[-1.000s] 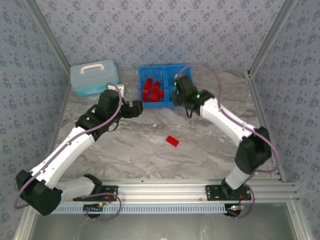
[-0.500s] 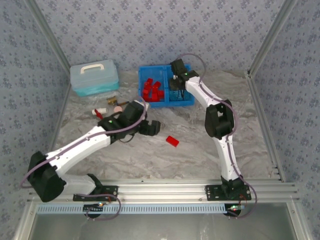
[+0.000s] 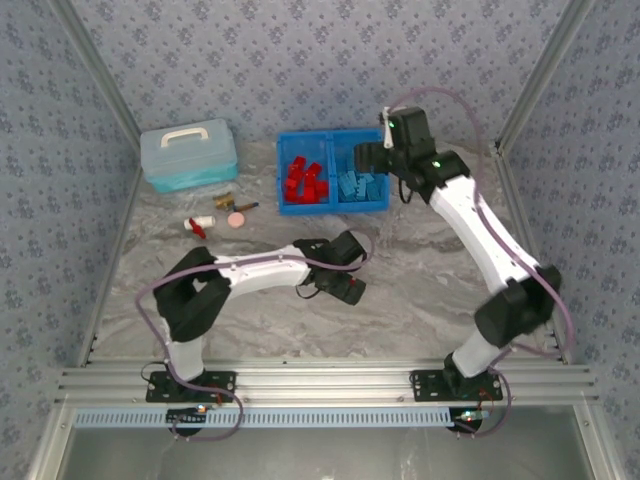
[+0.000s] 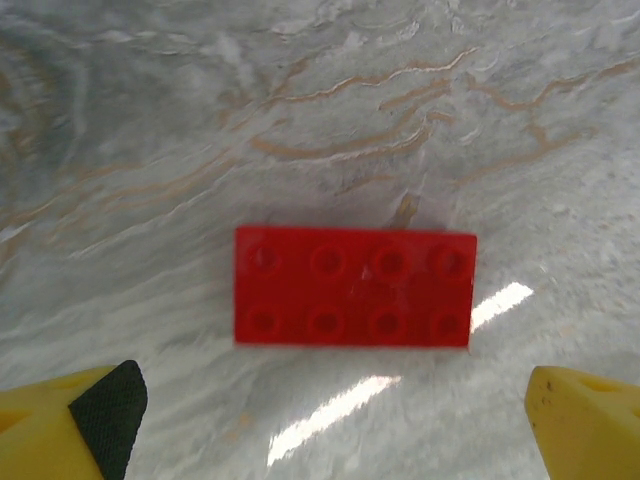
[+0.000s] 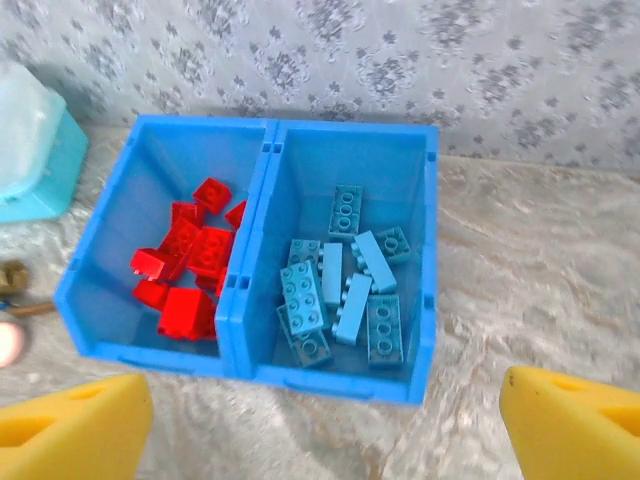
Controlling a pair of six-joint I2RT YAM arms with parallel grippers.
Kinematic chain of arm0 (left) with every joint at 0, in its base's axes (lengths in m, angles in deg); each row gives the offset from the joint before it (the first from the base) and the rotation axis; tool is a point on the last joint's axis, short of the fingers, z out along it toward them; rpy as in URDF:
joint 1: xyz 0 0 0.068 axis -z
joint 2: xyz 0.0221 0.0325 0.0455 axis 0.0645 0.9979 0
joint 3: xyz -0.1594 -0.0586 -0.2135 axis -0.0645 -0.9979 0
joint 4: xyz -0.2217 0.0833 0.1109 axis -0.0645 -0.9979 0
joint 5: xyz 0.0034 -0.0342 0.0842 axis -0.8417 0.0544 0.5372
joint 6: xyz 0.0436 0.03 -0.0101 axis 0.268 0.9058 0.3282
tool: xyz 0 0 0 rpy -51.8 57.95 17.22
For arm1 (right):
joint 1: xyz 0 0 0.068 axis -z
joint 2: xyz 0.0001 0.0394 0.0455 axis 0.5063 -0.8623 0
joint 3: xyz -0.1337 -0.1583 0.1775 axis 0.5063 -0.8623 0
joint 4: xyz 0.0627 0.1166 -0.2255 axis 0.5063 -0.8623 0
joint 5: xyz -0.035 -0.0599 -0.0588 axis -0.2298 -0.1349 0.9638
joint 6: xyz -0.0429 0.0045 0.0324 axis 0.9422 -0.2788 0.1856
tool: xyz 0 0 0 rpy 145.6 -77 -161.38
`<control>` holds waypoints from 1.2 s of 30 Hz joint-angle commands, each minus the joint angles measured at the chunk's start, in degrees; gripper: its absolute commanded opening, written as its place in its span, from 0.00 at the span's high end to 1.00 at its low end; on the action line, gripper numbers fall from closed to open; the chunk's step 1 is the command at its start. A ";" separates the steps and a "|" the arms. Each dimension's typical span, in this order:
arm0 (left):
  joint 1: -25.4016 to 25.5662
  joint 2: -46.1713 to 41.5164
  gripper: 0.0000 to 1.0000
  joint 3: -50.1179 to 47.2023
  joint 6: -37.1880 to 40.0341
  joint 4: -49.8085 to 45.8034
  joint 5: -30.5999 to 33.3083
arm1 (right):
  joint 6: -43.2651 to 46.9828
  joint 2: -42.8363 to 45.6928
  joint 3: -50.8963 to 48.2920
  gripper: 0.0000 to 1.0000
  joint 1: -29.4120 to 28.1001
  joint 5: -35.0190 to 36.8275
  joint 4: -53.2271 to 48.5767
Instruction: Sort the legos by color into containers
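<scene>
I should next lower my left gripper straight down over the red lego, with its fingers open, until they are on both sides of the lego's short ends, because the lego lies lengthwise between them.
One red lego (image 4: 355,286) lies flat, studs up, on the marble table, alone. My left gripper (image 4: 330,432) hovers straight above it, open, with its yellow fingers (image 4: 75,425) standing wide on either side; from above the left gripper (image 3: 345,286) covers this brick. The blue bin (image 5: 330,375) holds several red legos (image 5: 190,265) in its left compartment and several light blue legos (image 5: 340,285) in its right compartment. My right gripper (image 5: 320,440) is open and empty, raised above the bin's near side. From above, the right gripper (image 3: 366,160) hangs over the bin (image 3: 330,135).
A pale teal lidded box (image 3: 188,155) stands left of the bin. A pink disc (image 3: 237,219), a brass piece (image 3: 222,201) and a small red-and-white item (image 3: 198,224) lie in front of it. Wallpapered walls close three sides, and an aluminium rail (image 3: 320,380) runs along the near edge.
My left arm has swung right and towards the near edge, ending over the lone red lego. My right gripper has pulled up and back from the bin's right compartment.
</scene>
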 commanded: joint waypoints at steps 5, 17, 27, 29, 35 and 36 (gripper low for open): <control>-0.10 6.19 0.03 2.74 3.16 2.19 -0.40 | -0.41 7.87 -9.85 0.00 0.78 2.83 -2.91; -1.70 -0.80 0.46 -0.36 1.67 5.92 1.65 | -4.31 12.20 -14.29 0.00 0.70 0.97 -4.54; -18.95 -7.11 0.47 12.27 7.99 3.66 3.40 | -6.14 19.04 -20.48 0.00 0.29 1.27 -5.85; -22.94 -3.42 0.47 16.44 9.27 5.28 2.11 | -6.70 19.65 -21.58 0.00 0.29 1.13 -6.11; -29.20 12.19 0.47 35.29 10.23 2.59 0.03 | -7.62 22.05 -23.64 0.00 0.27 0.72 -6.68; -29.67 14.58 0.46 38.53 10.21 1.36 -0.13 | -7.66 22.36 -23.70 0.00 0.28 0.82 -6.91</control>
